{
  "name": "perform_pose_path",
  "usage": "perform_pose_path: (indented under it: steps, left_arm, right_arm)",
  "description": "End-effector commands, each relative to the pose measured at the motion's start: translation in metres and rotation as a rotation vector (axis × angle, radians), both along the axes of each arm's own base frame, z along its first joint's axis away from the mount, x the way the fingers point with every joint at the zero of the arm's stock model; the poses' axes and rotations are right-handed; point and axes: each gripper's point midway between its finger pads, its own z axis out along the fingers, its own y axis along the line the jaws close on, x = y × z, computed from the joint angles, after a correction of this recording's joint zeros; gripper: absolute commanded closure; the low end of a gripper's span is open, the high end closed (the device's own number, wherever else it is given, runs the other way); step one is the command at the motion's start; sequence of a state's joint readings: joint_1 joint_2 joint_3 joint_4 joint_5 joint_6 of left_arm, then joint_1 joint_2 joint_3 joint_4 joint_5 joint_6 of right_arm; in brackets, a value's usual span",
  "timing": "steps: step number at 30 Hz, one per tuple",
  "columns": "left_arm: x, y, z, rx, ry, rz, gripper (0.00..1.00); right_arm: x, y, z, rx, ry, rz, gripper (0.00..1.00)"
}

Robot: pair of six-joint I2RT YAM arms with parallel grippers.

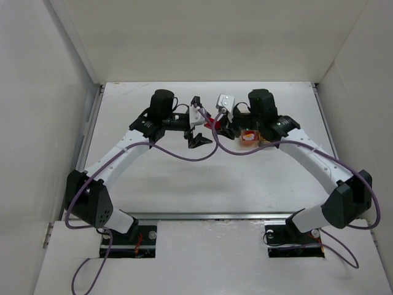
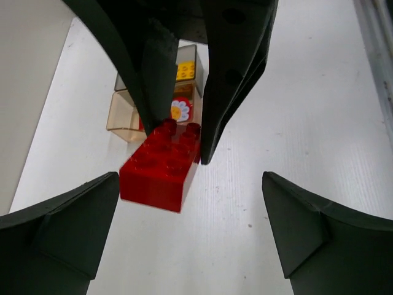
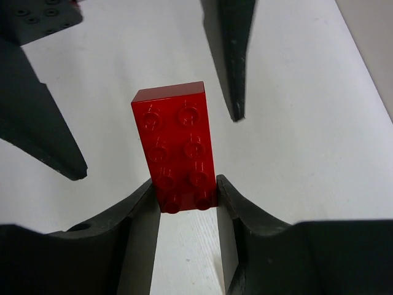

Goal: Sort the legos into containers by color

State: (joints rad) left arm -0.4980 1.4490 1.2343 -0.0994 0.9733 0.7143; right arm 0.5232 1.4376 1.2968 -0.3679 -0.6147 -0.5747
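My right gripper is to move away from my left gripper next, turn downward and lower over the amber bin (image 2: 123, 117), since that bin holds a red piece.
My right gripper (image 3: 185, 183) is shut on the near end of a long red lego (image 3: 177, 132), which sticks out ahead of it. In the left wrist view the same red lego (image 2: 161, 167) hangs between my right gripper's dark fingers (image 2: 230, 80), just beyond my left gripper (image 2: 191, 178), which is wide open and empty. Behind it stand the joined containers: the grey bin (image 2: 189, 54) holds a yellow lego (image 2: 186, 71); the amber bin (image 2: 123, 117) holds a red piece with a flower print (image 2: 181, 109). In the top view both grippers meet at the table's middle back (image 1: 209, 123).
White walls enclose the table on the left, back and right. The containers (image 1: 249, 139) sit under my right wrist in the top view. Purple cables hang from both arms. My left gripper's fingers (image 3: 236, 55) show just ahead of the red lego in the right wrist view.
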Motion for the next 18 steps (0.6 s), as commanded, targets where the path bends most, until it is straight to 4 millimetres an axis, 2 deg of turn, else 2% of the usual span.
perform_pose_path:
  steps: [1, 2, 3, 4, 5, 6, 7, 8, 9, 10, 12, 14, 17, 18]
  left_arm:
    - [0.01, 0.004, 0.013, -0.018, -0.051, 0.081, 0.0]
    - [0.015, 0.005, 0.015, -0.022, -0.037, 0.119, 0.0]
    - [0.02, 0.007, 0.014, -0.029, -0.045, 0.159, 0.0]
    - [0.026, 0.01, 0.012, -0.031, -0.037, 0.203, 0.0]
    - [0.039, 0.018, 0.014, -0.027, -0.049, 0.3, 0.0]
    - [0.046, 0.021, 0.012, -0.036, -0.019, 0.362, 0.0]
    - [0.054, 0.025, 0.008, -0.042, -0.023, 0.416, 0.0]
    - [0.066, 0.035, 0.005, -0.03, -0.028, 0.504, 0.0]
    - [0.07, 0.039, 0.004, -0.026, -0.024, 0.545, 0.0]
    - [0.075, 0.043, 0.001, -0.023, -0.022, 0.581, 0.0]
    - [0.082, 0.051, 0.0, -0.015, -0.024, 0.649, 0.0]
    - [0.081, 0.054, -0.009, 0.009, -0.005, 0.658, 0.0]
    - [0.078, 0.053, -0.013, 0.01, 0.013, 0.646, 0.0]
    - [0.076, 0.053, -0.008, 0.001, 0.005, 0.646, 0.0]
  right_arm:
    - [0.024, -0.01, 0.017, 0.052, 0.01, -0.16, 0.92]
    - [0.036, -0.022, 0.017, 0.062, 0.026, -0.235, 0.92]
    - [0.041, -0.029, 0.006, 0.061, 0.074, -0.279, 0.94]
    - [0.046, -0.035, 0.007, 0.1, 0.129, -0.348, 0.94]
    - [0.055, -0.045, 0.005, 0.121, 0.151, -0.417, 0.94]
    - [0.072, -0.067, -0.001, 0.119, 0.167, -0.544, 0.94]
    - [0.077, -0.079, -0.011, 0.123, 0.194, -0.627, 0.94]
    - [0.083, -0.089, -0.012, 0.163, 0.242, -0.727, 0.94]
    - [0.094, -0.112, -0.024, 0.157, 0.252, -0.87, 0.94]
    - [0.097, -0.122, -0.026, 0.172, 0.275, -0.939, 0.92]
    - [0.1, -0.133, -0.046, 0.19, 0.364, -1.065, 0.92]
    - [0.106, -0.153, -0.062, 0.186, 0.395, -1.18, 0.89]
    - [0.111, -0.158, -0.078, 0.19, 0.439, -1.237, 0.85]
    - [0.112, -0.157, -0.087, 0.191, 0.466, -1.251, 0.84]
